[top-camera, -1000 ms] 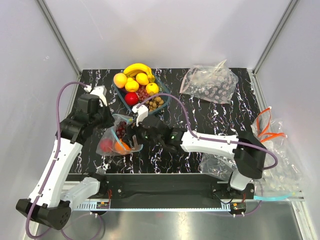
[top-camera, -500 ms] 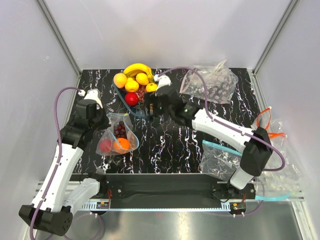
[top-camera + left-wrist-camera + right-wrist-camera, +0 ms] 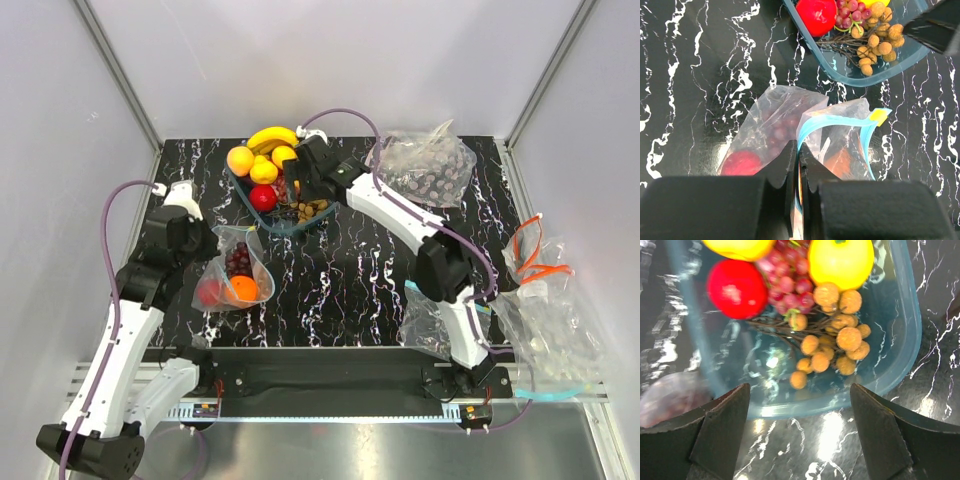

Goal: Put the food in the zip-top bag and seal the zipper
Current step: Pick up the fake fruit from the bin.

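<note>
The tan longan cluster [image 3: 309, 209] [image 3: 833, 338] lies uncovered beyond my right gripper's fingers, so next I need to lower that gripper into the bowl and slightly outward, around the longans.
The zip-top bag [image 3: 232, 275] lies at the left, mouth open toward the bowl. It holds a red apple [image 3: 210, 292], an orange [image 3: 243, 289] and dark grapes [image 3: 240, 260]. My left gripper [image 3: 205, 250] is shut on the bag's mouth edge; in the left wrist view [image 3: 799, 165] the light-blue zipper [image 3: 840, 120] runs out from between its fingers. My right gripper [image 3: 300, 190] is open and empty above the bowl's near part. In the right wrist view [image 3: 799, 400] it hovers just before the tan longan cluster [image 3: 832, 347], red apple [image 3: 737, 287], grapes [image 3: 785, 282] and yellow fruit [image 3: 840, 260].
The clear teal bowl [image 3: 325, 210] stands at the back centre, with a banana [image 3: 272, 136] and yellow fruits [image 3: 264, 171] at its far side. A wrinkled clear bag [image 3: 420, 165] lies at the back right. More clear bags [image 3: 550, 330] and an orange-handled item [image 3: 535, 260] lie at the right edge.
My right gripper has moved from the bag's mouth back to the bowl and now hovers over it, open. The orange lies inside the bag. My left gripper has kept its hold.
</note>
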